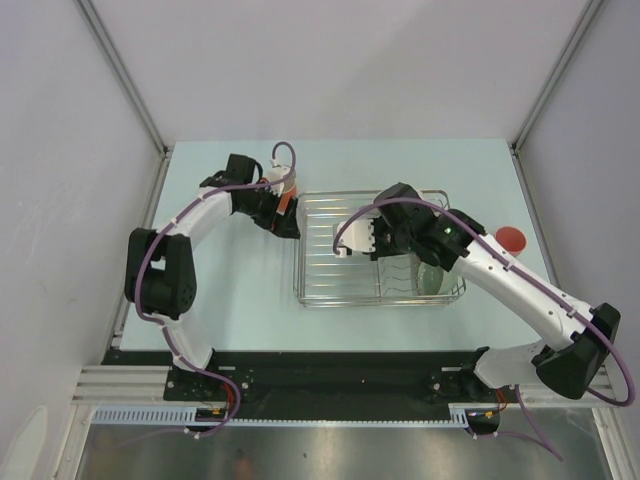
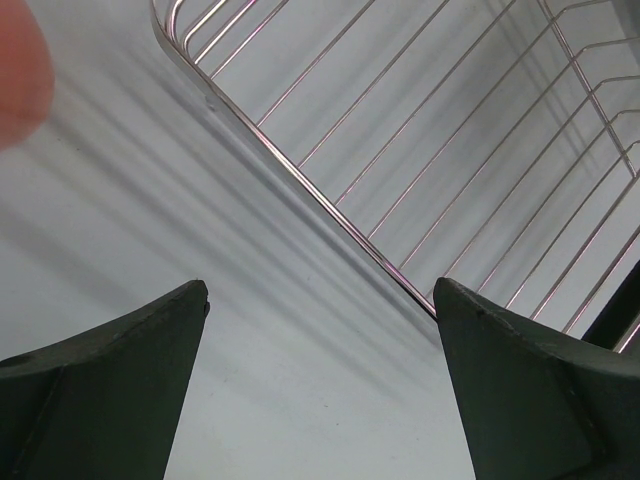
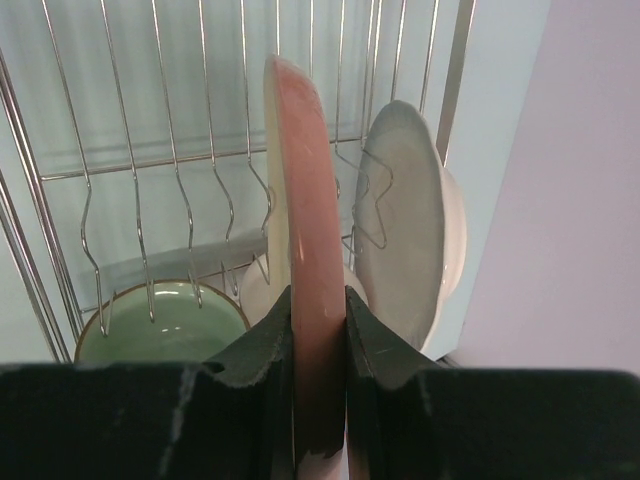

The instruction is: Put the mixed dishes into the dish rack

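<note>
The wire dividers lie below my right gripper, in line with the upright pink plate, so it will go down between them next, beside the white plate [image 3: 410, 230], and release.
The silver wire dish rack [image 1: 325, 285] stands mid-table. My right gripper [image 1: 358, 240] is over its middle, shut on the pink plate [image 3: 300, 180], which it holds upright and edge-on among the dividers [image 3: 135, 200]. A white plate [image 3: 410, 230] stands upright just right of it. The pale green bowl [image 3: 160, 330] lies in the rack below left and also shows in the top view [image 1: 432, 278]. My left gripper [image 1: 290, 228] is open and empty, low over the table at the rack's left rim [image 2: 330, 205].
An orange-pink dish [image 1: 288, 190] sits by the rack's far left corner, partly hidden under my left wrist; it is a blur in the left wrist view [image 2: 20, 70]. An orange-red cup [image 1: 511, 239] stands on the table right of the rack.
</note>
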